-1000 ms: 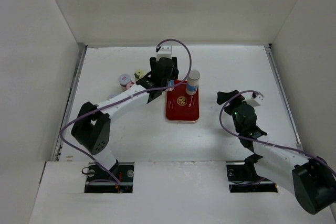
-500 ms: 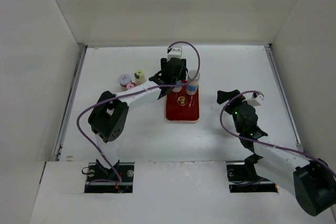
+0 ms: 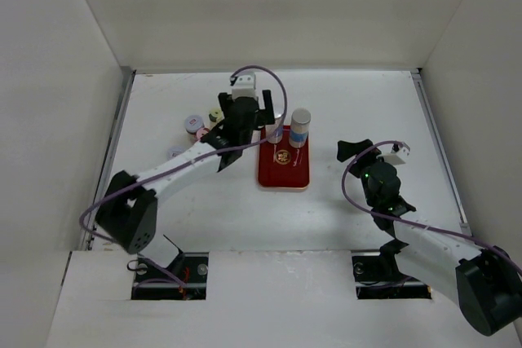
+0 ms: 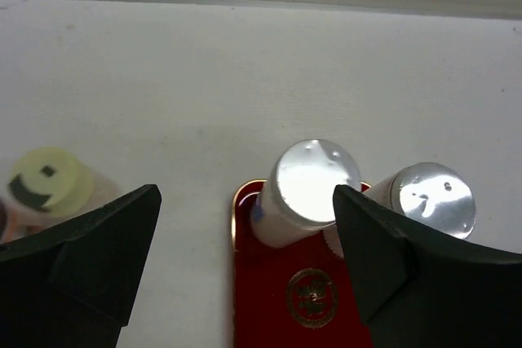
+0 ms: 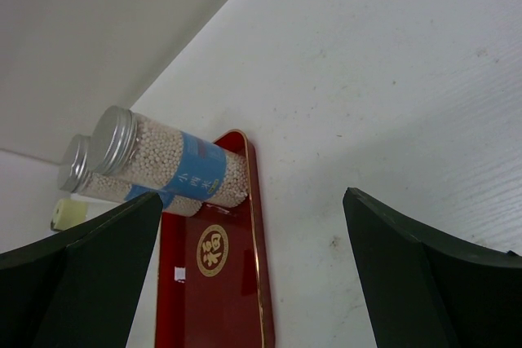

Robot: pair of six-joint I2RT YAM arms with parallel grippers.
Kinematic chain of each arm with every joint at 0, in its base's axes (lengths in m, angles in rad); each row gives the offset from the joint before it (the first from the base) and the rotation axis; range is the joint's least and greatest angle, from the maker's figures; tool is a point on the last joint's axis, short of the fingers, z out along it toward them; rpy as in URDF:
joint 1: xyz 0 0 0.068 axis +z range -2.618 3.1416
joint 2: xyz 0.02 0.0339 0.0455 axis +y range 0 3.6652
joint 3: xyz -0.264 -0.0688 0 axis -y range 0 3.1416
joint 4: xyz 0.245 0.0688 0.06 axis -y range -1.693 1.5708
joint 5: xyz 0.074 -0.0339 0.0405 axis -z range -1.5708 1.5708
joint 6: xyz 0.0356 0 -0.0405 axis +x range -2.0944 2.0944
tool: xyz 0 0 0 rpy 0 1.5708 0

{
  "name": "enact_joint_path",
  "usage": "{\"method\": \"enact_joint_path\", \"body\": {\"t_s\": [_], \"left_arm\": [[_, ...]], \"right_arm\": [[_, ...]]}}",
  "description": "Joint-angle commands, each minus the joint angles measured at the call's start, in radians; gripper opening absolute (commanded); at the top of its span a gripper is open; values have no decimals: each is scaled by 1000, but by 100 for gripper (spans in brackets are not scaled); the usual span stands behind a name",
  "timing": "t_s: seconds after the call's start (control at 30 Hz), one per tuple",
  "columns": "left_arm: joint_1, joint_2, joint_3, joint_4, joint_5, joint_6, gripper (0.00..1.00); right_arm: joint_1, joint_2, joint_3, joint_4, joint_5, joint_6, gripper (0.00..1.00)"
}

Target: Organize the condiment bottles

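Note:
I should next move my left gripper to the left in the top view, back and down onto the jar's pink lid point(image 3: 203, 133), because that jar is still outside the red tray point(image 3: 284, 170).
Two grey-capped bottles with blue-white labels point(image 3: 277, 130) point(image 3: 301, 126) stand side by side at the far end of the red tray point(image 3: 284, 170). Their caps show in the left wrist view point(image 4: 314, 181) point(image 4: 431, 197), their sides in the right wrist view point(image 5: 171, 165) point(image 5: 90, 178). My left gripper point(image 3: 249, 112) is open and empty, just left of and above them point(image 4: 245, 258). The cream bottle with the yellow-green cap point(image 3: 215, 115) point(image 4: 49, 185) stands left of it. A pink-lidded jar point(image 3: 193, 124) and a lilac-lidded jar point(image 3: 177, 152) sit further left. My right gripper point(image 3: 352, 151) point(image 5: 253, 270) is open and empty, right of the tray.
White walls close in the table on the left, back and right. The left arm reaches over the table from the near left towards the tray. The tray's near half point(image 5: 212, 291) is bare.
The left gripper carried a grey-capped bottle to the tray, set it beside the other, let go and drew back to the left. The right arm has not moved.

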Motion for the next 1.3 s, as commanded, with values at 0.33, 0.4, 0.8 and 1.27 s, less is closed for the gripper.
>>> {"method": "enact_joint_path", "body": {"t_s": [0.33,0.4,0.8,1.27], "left_arm": [[213,-384,-368,-104,-40,-70,80],[228,-357,-375,-92,-43,-68,80],[297,-223,-378,-8,-11,-60,73],[294,-215,-378,31,-6,-63,27]], "right_arm": [[13,17,10,83,-42,-17,86],[13,1,1,89,-49,-17,72],[13,12,-7,100,-49,-12,91],[13,27,1,100,-50,-14,95]]}}
